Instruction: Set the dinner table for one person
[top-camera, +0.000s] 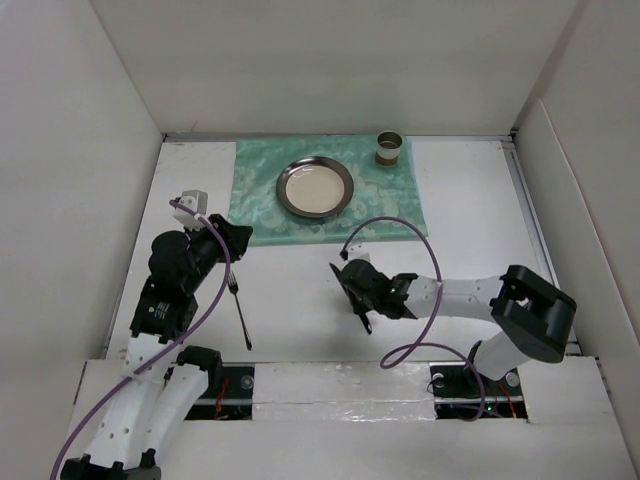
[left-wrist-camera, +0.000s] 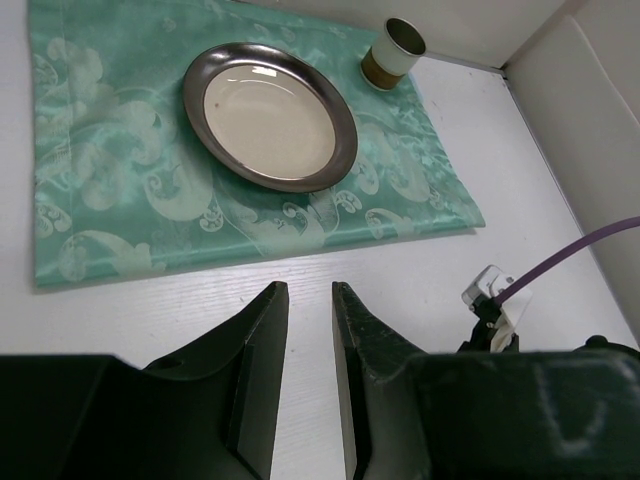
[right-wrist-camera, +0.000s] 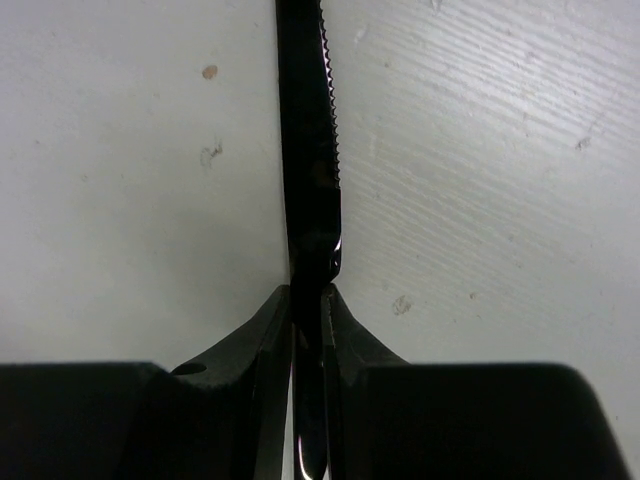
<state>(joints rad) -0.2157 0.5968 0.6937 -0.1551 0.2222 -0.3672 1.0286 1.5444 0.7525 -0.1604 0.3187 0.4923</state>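
Note:
My right gripper carries the slanted knife outward next, turns it straight and releases it on the free cloth on the plate's cup side (top-camera: 374, 194).
The white dinner table (top-camera: 480, 230) bears a green patterned cloth (top-camera: 260, 200) at the back. On the cloth lie a round metal-rimmed plate (top-camera: 315, 188) and a small cup (top-camera: 390, 148). A black fork (top-camera: 238, 310) lies on the bare table beside my left arm. My left gripper (top-camera: 236, 240) is open and empty above the table, just short of the cloth's near edge (left-wrist-camera: 250, 250); the left wrist view shows the gripper (left-wrist-camera: 310, 290), the plate (left-wrist-camera: 270, 115) and the cup (left-wrist-camera: 395, 52). My right gripper (top-camera: 350, 275) is shut on a black serrated knife (right-wrist-camera: 310, 150) low over the table's middle.
White panels wall the table on the left (top-camera: 80, 200), back and right. Purple cables loop over both arms (top-camera: 420, 300). Bare white tabletop lies between the cloth and the arm bases.

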